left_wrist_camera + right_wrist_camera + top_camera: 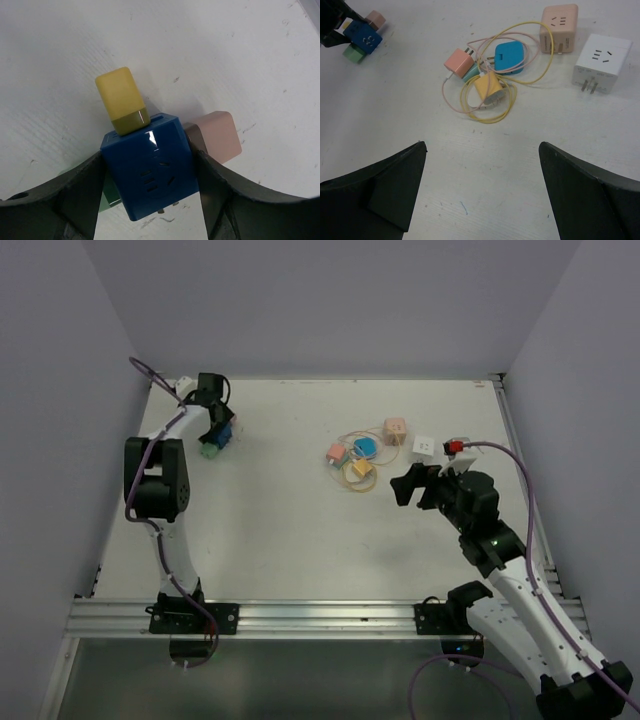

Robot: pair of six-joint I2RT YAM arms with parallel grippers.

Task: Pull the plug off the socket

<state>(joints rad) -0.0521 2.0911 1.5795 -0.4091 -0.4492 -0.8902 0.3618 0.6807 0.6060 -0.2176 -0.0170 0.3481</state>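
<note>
I will next move my right gripper to the left in the top view and turn to face the pink plug's loose end, because that end sticks out of the socket.
A blue cube socket sits between my left gripper's fingers, which press on its two sides. A yellow plug sticks out of its top face, a pink plug out of its right side and a green plug out of its left. In the top view the left gripper holds this cluster at the far left of the table. The cluster also shows in the right wrist view. My right gripper is open and empty, hovering above bare table right of centre.
A pile of loose chargers with tangled yellow and pink cables lies mid-table. A peach cube socket and a white cube socket stand to its right. White walls close the table on three sides.
</note>
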